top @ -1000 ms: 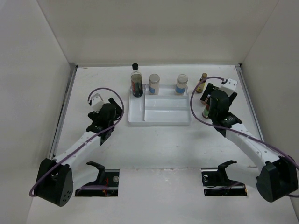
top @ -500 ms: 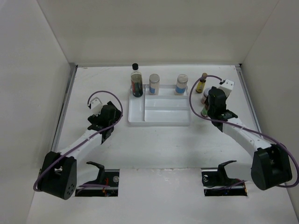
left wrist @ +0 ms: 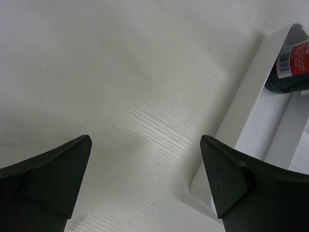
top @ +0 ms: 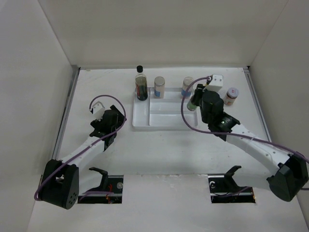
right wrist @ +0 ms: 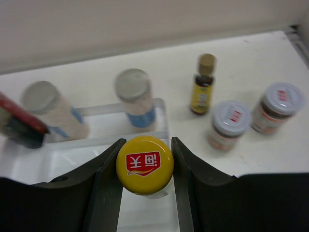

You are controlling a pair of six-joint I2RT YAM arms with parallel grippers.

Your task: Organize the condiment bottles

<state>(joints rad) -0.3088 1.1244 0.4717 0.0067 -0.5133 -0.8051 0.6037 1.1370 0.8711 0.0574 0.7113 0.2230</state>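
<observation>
My right gripper crosses the tray (top: 164, 126) next and goes down into the section in front of the blue-labelled jar neighbouring the dark bottle, since that section is empty.
My right gripper (right wrist: 147, 143) (top: 194, 102) is shut on the yellow-capped bottle (right wrist: 144, 164), held upright over the right end of the white tray (top: 164, 126). At the tray's back stand the dark black-capped bottle (top: 141, 87), a blue-labelled jar (top: 159, 87) and another blue-labelled jar (right wrist: 135, 99). Right of the tray, on the table, are the tiny yellow bottle (right wrist: 203, 84) and two red-labelled jars (right wrist: 231, 124) (right wrist: 276, 107). My left gripper (left wrist: 145, 183) (top: 118, 113) is open, low over bare table beside the tray's left rim (left wrist: 246, 121).
White walls close in the table at the back and on both sides. In the top view my right arm covers the tray's right edge and one red-labelled jar. Two dark stands sit at the near edge.
My right gripper has shut on the yellow-capped bottle and carried it left, from the table right of the tray to over the tray's right end. The left arm has barely moved.
</observation>
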